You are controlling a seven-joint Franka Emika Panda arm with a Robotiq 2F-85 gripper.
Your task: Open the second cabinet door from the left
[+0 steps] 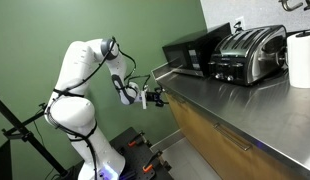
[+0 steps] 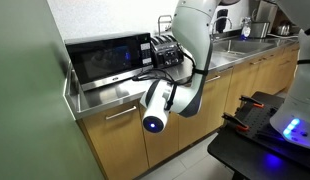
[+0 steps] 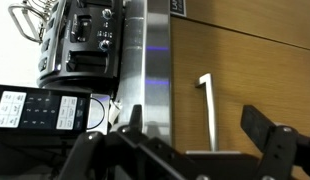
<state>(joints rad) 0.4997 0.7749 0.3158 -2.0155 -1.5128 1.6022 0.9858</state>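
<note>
The silver bar handle [image 2: 120, 113] slants ahead of my open fingers, so my gripper will turn square to the wood front next, then advance onto the handle.
Honey-brown wood cabinet fronts run under the steel counter [image 1: 225, 95]. In an exterior view the second cabinet door from the left [image 2: 213, 118] is largely hidden behind my arm [image 2: 185, 60]. The leftmost front carries a silver bar handle [image 2: 120, 113]. My gripper [image 1: 155, 97] hovers in front of the cabinets just below the counter edge. In the wrist view my gripper [image 3: 200, 135] is open, and a silver bar handle [image 3: 205, 110] on a wood front [image 3: 255, 80] lies between the fingers, still a little ahead of them. I cannot tell which door that handle belongs to.
A black microwave [image 2: 105, 58], a chrome toaster [image 1: 250, 50] and a paper towel roll [image 1: 301, 55] stand on the counter. A sink and faucet [image 2: 245, 35] are farther along. A green wall [image 1: 55, 25] is behind. The robot's base stand [image 2: 270, 135] is beside the cabinets.
</note>
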